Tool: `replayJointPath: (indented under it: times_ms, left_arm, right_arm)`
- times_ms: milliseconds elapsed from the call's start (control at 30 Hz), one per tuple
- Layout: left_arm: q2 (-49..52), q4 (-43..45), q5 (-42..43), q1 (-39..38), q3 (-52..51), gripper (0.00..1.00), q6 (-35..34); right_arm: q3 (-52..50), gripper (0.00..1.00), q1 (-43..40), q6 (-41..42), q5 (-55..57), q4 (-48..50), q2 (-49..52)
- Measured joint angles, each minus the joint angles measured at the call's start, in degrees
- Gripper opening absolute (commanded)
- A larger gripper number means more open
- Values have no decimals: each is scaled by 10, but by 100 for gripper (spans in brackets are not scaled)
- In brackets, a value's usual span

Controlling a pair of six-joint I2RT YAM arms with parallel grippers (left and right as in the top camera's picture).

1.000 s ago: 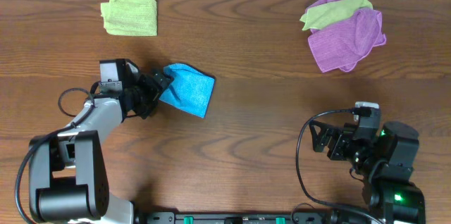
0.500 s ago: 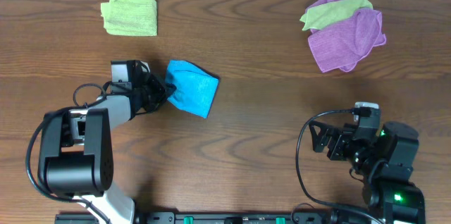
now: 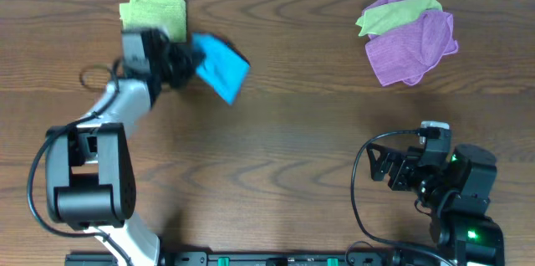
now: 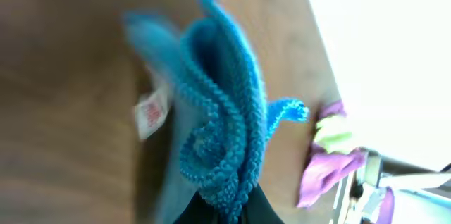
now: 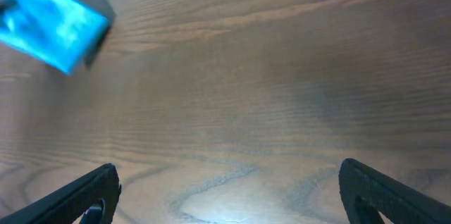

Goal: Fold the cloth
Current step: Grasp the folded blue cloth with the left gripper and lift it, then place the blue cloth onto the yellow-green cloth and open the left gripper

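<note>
The folded yellow-green cloth (image 3: 157,13) lies outward of my left gripper. My left gripper should next carry the sky-blue cloth (image 3: 221,66) outward over that lower cloth, put it down on top and let go of it.
The sky-blue cloth (image 3: 221,66) hangs bunched and folded over itself at the far left of the table, blurred with motion. My left gripper (image 3: 186,64) is shut on its left edge. In the left wrist view the cloth (image 4: 220,122) rises in thick folds out of the shut jaws of my left gripper (image 4: 229,213), with its small white tag (image 4: 149,113) on the left side. My right gripper (image 3: 381,166) rests near the front right, far from the cloth. In its own view the right gripper (image 5: 229,189) is open over bare wood, and the cloth (image 5: 53,27) shows at top left.
A folded yellow-green cloth (image 3: 155,17) lies at the far left, just behind my left arm. At the far right a purple cloth (image 3: 414,46) lies crumpled with another yellow-green cloth (image 3: 394,13) on it. Cables trail beside the right arm's base.
My left gripper has shut on the cloth's edge and carried it toward the back of the table, close to the yellow-green cloth. The right arm has stayed still.
</note>
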Motion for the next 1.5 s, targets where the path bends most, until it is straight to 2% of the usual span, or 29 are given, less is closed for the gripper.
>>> replayJointPath:
  times_ms: [133, 300, 833, 1033, 1500]
  left_arm:
    - [0, -57, -37, 0, 102, 6, 0]
    - [7, -66, -87, 1, 173, 6, 7]
    - [220, -70, -116, 55, 412, 6, 11]
    - [231, -87, -116, 66, 431, 6, 15]
    - [231, -195, -127, 78, 431, 6, 82]
  right_arm:
    - [0, 99, 0, 0, 0, 0, 0]
    - [0, 99, 0, 0, 0, 0, 0]
    - [0, 99, 0, 0, 0, 0, 0]
    - [0, 99, 0, 0, 0, 0, 0]
    - [0, 99, 0, 0, 0, 0, 0]
